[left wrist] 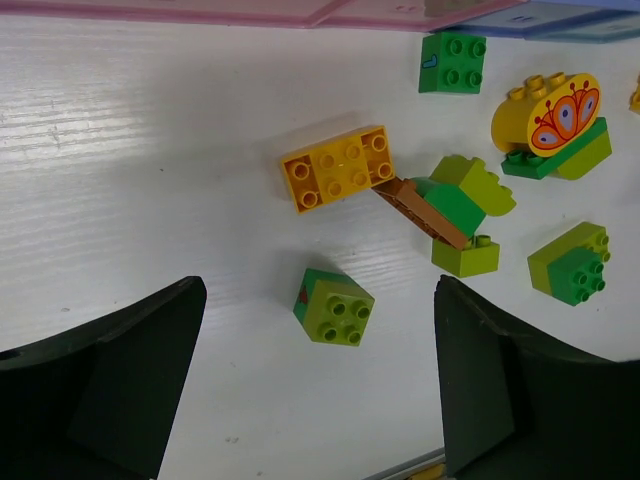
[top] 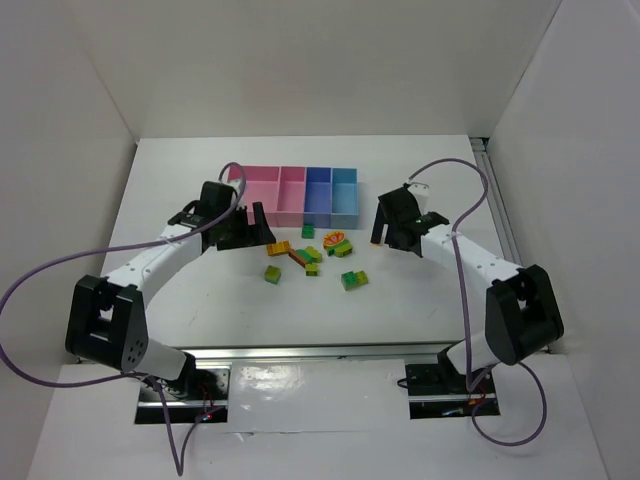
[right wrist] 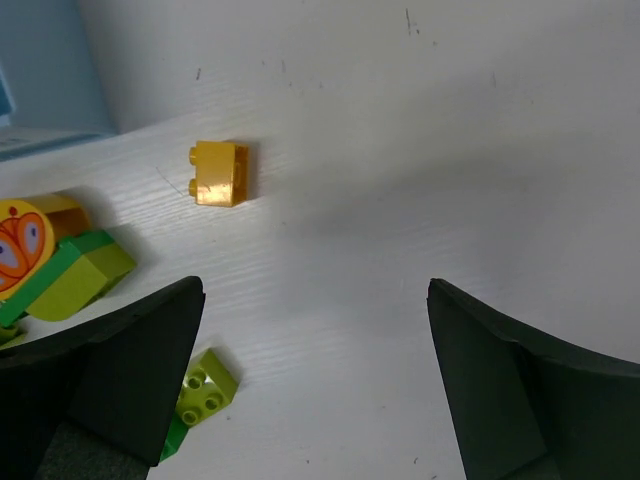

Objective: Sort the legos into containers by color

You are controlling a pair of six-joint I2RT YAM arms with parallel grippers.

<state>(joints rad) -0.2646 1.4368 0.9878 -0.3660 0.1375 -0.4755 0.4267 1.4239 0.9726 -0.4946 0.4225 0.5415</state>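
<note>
My left gripper moves down, back and to the right in the top view around the yellow-green cube (left wrist: 335,306) next, since bare table is on both sides of it.
The legos lie in a loose cluster in front of the four joined containers (top: 297,193). They include an orange-yellow brick (left wrist: 338,168), a red-brown plate (left wrist: 420,212), a green brick (left wrist: 453,62), a yellow butterfly piece (left wrist: 546,112) and a yellow-green cube (left wrist: 335,306). My left gripper (top: 245,230) is open and empty, its jaws straddling the space just short of the cube. My right gripper (top: 385,228) is open and empty over bare table, right of the cluster. A small orange-yellow brick (right wrist: 220,172) lies ahead of it and a yellow-green brick (right wrist: 205,385) sits by its left finger.
The bins run from left to right: wide pink (top: 255,192), pink (top: 291,190), blue-purple (top: 318,190), light blue (top: 344,192). White walls enclose the table on three sides. A metal rail (top: 320,352) runs along the near edge.
</note>
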